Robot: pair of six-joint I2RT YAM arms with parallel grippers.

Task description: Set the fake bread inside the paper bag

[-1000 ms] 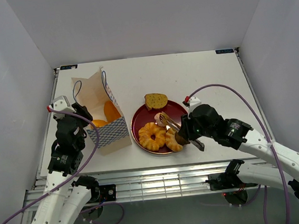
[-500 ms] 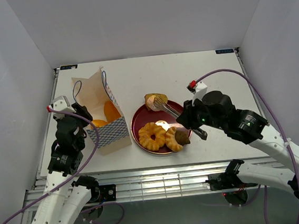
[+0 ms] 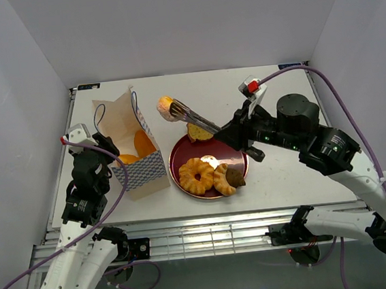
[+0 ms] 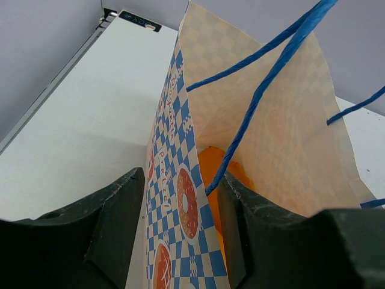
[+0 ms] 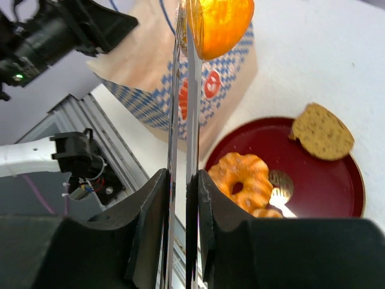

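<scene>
The roll (image 3: 166, 107) hangs beside the bag, so I will next move my right gripper to the left in the top view and let go of the roll over the bag's opening (image 3: 123, 132).
The paper bag (image 3: 131, 150) stands open at the left of the table, with orange fake bread (image 3: 138, 144) inside. My left gripper (image 4: 180, 185) is part open around the bag's checkered side wall (image 4: 175, 150). My right gripper (image 5: 178, 180) is shut on metal tongs (image 3: 195, 119). The tongs pinch a small orange roll (image 3: 166, 107), held in the air right of the bag's mouth. In the right wrist view that roll (image 5: 219, 24) hangs in front of the bag's checkered side (image 5: 153, 78). More fake bread lies on the plate: a ring pastry (image 3: 196, 175), a brown slice (image 3: 199, 131) and a dark-tipped piece (image 3: 230, 177).
The round dark-red plate (image 3: 182, 149) sits mid-table between the bag and my right arm. The bag's blue cord handles (image 4: 271, 66) cross its mouth. White walls enclose the table on three sides.
My right arm has lifted the tongs off the plate with the orange roll and carried it up and left toward the bag. The left arm and bag have not moved.
</scene>
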